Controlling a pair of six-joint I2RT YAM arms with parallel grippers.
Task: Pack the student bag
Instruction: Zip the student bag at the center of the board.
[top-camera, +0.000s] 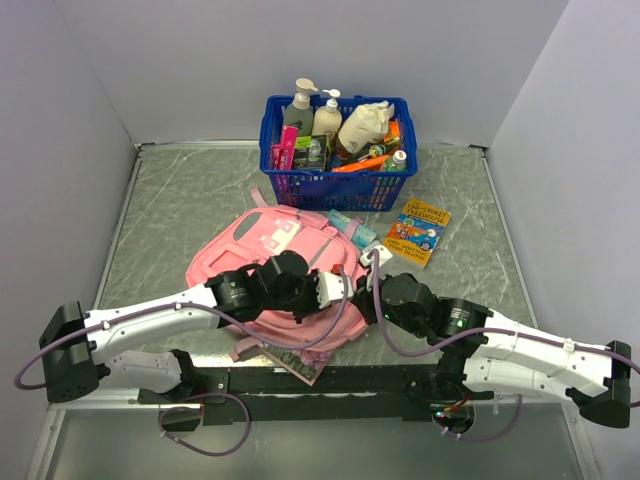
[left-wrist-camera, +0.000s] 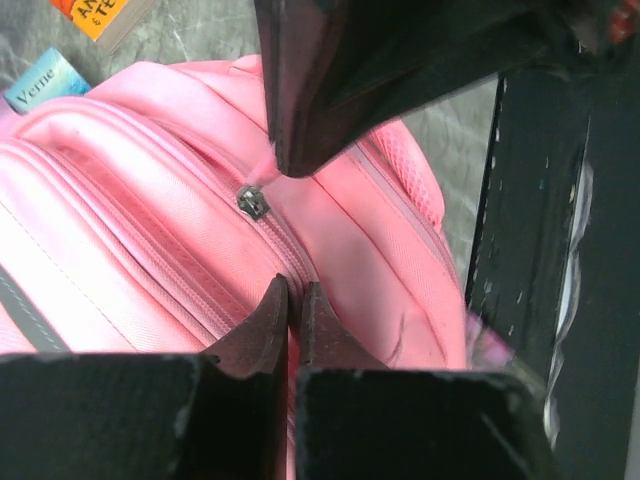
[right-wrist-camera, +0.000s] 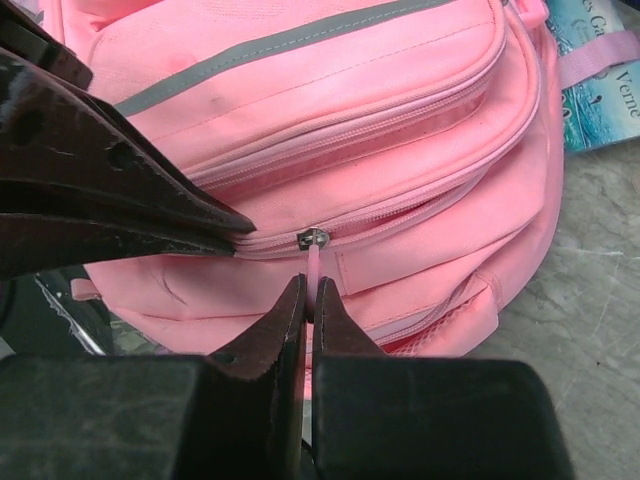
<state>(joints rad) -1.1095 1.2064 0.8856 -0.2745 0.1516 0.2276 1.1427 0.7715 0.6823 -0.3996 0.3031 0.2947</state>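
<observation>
I will draw my left gripper to the left, away from the slider (left-wrist-camera: 252, 201), then release the bag's zip seam.
The student bag (top-camera: 275, 240), a soft pink backpack, lies flat in the middle of the table. Both grippers meet at its right side. My right gripper (right-wrist-camera: 310, 285) is shut on the thin pink zip pull (right-wrist-camera: 314, 262), which hangs from the metal slider (right-wrist-camera: 313, 238). My left gripper (left-wrist-camera: 291, 288) is shut with its tips pinched on the bag's zip seam, just beside the slider (left-wrist-camera: 252, 201). In the left wrist view the right arm's fingers (left-wrist-camera: 300, 120) come down from above onto the pull. The zip is still open on one side of the slider.
A blue basket (top-camera: 335, 185) of bottles and small items stands behind the bag. An orange and blue book (top-camera: 418, 232) lies to the right, and a blue book (right-wrist-camera: 600, 80) lies by the bag's top. A magazine (top-camera: 295, 362) pokes out under the bag near the black rail (top-camera: 330, 380).
</observation>
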